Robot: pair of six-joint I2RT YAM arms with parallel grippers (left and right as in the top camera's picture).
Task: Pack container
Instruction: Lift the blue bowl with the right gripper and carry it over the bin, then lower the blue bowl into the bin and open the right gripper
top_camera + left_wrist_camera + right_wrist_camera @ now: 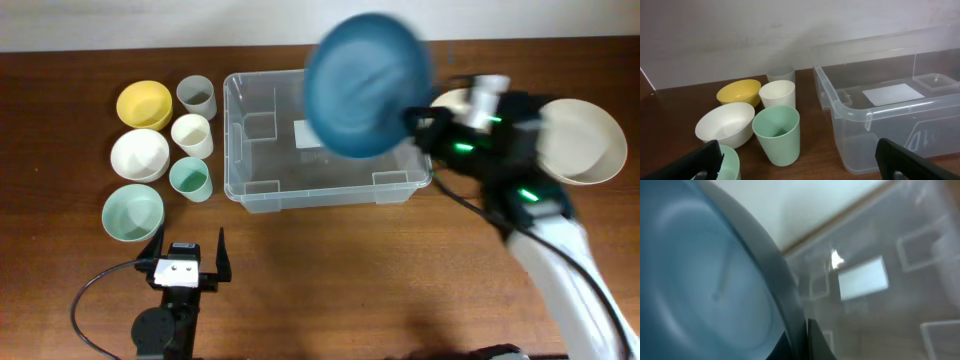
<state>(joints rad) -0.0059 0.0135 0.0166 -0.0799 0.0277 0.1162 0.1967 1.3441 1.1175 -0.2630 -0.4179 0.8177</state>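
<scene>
The container's empty bottom is below my right gripper and to its left in the overhead view, so I will lower it that way and release the blue bowl (365, 85).
The container (262, 160), a big clear tub with a white label on its base, sits mid-table and has nothing inside. Over its right half a blue bowl (365, 85) hangs tilted, with my right gripper (415, 120) shut on its rim. In the right wrist view the blue bowl (705, 280) fills the left side, its rim pinched in the right gripper (802, 335), and the container (900, 295) lies below. My left gripper (190, 236) stands open near the front edge, left of the tub. In its own view the left gripper (797, 150) holds nothing and faces the container (850, 107).
Left of the tub stand a yellow bowl (144, 103), grey cup (196, 95), cream cup (192, 135), white bowl (139, 154), green cup (189, 178) and mint bowl (132, 213). A cream bowl (585, 140) sits right of the tub, partly behind the right arm.
</scene>
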